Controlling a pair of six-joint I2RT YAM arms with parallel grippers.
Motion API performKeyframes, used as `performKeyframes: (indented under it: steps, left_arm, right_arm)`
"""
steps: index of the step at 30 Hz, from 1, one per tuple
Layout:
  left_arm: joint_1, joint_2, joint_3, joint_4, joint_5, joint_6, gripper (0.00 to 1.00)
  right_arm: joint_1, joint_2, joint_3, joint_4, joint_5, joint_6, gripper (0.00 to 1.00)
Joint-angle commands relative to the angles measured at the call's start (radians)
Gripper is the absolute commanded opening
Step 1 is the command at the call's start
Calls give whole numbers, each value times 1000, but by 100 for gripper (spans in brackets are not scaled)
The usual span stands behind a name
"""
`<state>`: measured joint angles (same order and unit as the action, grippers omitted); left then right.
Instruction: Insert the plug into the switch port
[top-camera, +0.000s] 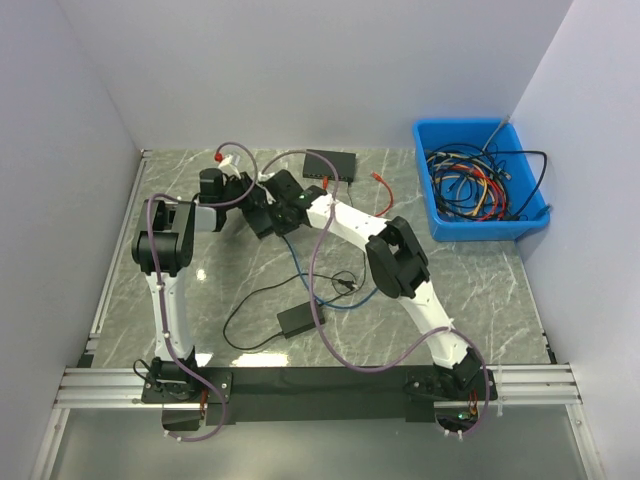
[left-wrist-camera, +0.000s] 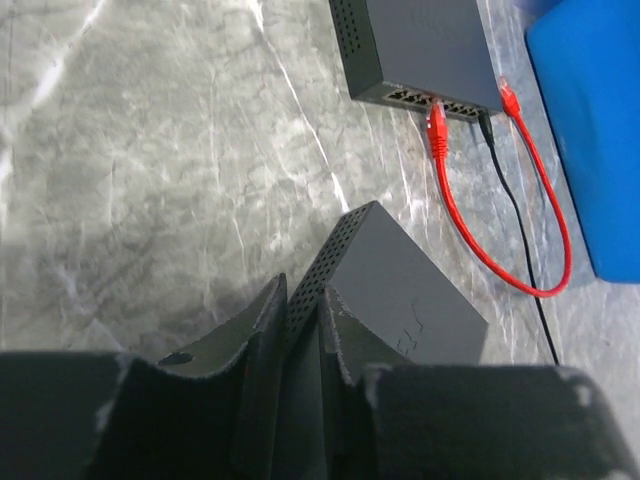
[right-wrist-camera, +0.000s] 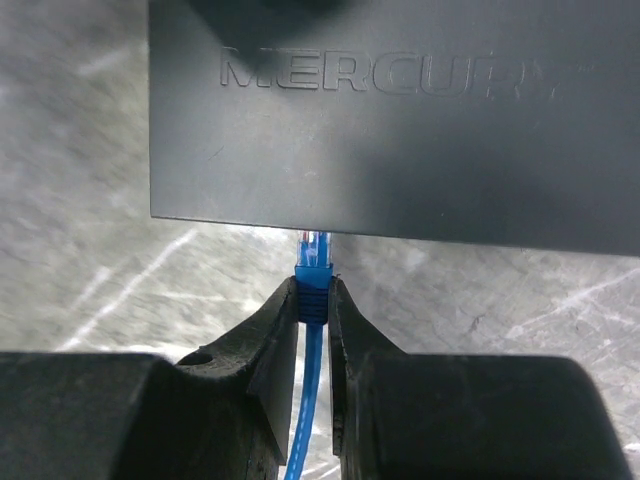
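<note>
My right gripper pushes the plug outward next, in beneath the switch's near edge, before opening, since the blue plug's (right-wrist-camera: 314, 258) clear tip still shows outside that edge.
In the right wrist view my right gripper (right-wrist-camera: 313, 293) is shut on the blue plug (right-wrist-camera: 314, 258) by its ribbed boot. The plug's clear tip reaches the near edge of the dark switch (right-wrist-camera: 400, 120) marked MERCURY, and the port itself is hidden under that edge. A blue cable (right-wrist-camera: 303, 420) hangs down between the fingers. In the left wrist view my left gripper (left-wrist-camera: 302, 292) is clamped on the perforated side of the same switch (left-wrist-camera: 400, 290). From above, both grippers (top-camera: 262, 203) meet at the back left of the table and cover most of the switch.
A second dark switch (top-camera: 330, 163) lies at the back with a red cable (left-wrist-camera: 470, 235) plugged into it. A blue bin (top-camera: 470, 228) of tangled cables stands at the right. A black power adapter (top-camera: 298, 320) and loose cables (top-camera: 300, 270) lie in front of the arms.
</note>
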<state>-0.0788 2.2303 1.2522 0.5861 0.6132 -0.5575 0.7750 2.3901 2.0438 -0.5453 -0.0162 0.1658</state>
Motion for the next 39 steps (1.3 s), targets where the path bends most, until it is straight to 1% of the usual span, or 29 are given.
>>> performKeyframes:
  steps: [1, 4, 10, 16, 21, 23, 25, 26, 27, 29, 30, 32, 33, 35, 36, 37, 39]
  left_arm:
    - [-118, 52, -53, -224, 160, -1, 21]
    - [-121, 61, -54, -223, 171, -7, 21]
    - [-122, 77, -50, -216, 189, -18, 20]
    - [-122, 80, -45, -216, 189, -22, 21]
    - [-121, 77, -45, -213, 188, -28, 22]
    - [-121, 63, -51, -197, 184, -36, 26]
    - [-121, 49, -63, -184, 186, -44, 29]
    - [-121, 48, -65, -178, 183, -45, 29]
    - [-121, 45, -66, -180, 177, -47, 30]
    - [-119, 42, -66, -186, 165, -45, 31]
    - [-118, 40, -68, -187, 163, -44, 32]
    - [-113, 34, -73, -183, 160, -50, 32]
    - [-110, 31, -79, -175, 154, -53, 33]
    - [-102, 25, -83, -170, 148, -58, 33]
    - [-101, 22, -89, -163, 143, -61, 33]
    - [-95, 19, -92, -154, 142, -70, 33]
    - [-87, 9, -109, -137, 140, -79, 34]
  right_arm:
    - [-14, 17, 186, 427, 59, 40, 0]
    - [-16, 58, 249, 435, 94, 49, 0]
    - [-25, 83, 244, 447, 179, 96, 0]
    - [-31, 25, 115, 479, 177, 100, 0]
    - [-29, -57, -78, 527, 159, 106, 0]
    - [-29, -101, -166, 544, 165, 107, 0]
    - [-31, -130, -203, 544, 160, 104, 0]
    - [-33, -132, -212, 544, 157, 103, 2]
    - [-33, -129, -203, 539, 156, 95, 12]
    - [-31, -108, -163, 512, 151, 90, 24]
    - [-33, -103, -152, 489, 151, 89, 34]
    - [-33, -101, -154, 485, 148, 90, 41]
    - [-33, -104, -160, 493, 148, 90, 48]
    - [-31, -117, -180, 498, 147, 90, 53]
    - [-31, -121, -185, 495, 147, 90, 57]
    - [-33, -124, -191, 492, 147, 89, 67]
    - [-33, -135, -204, 493, 144, 84, 71]
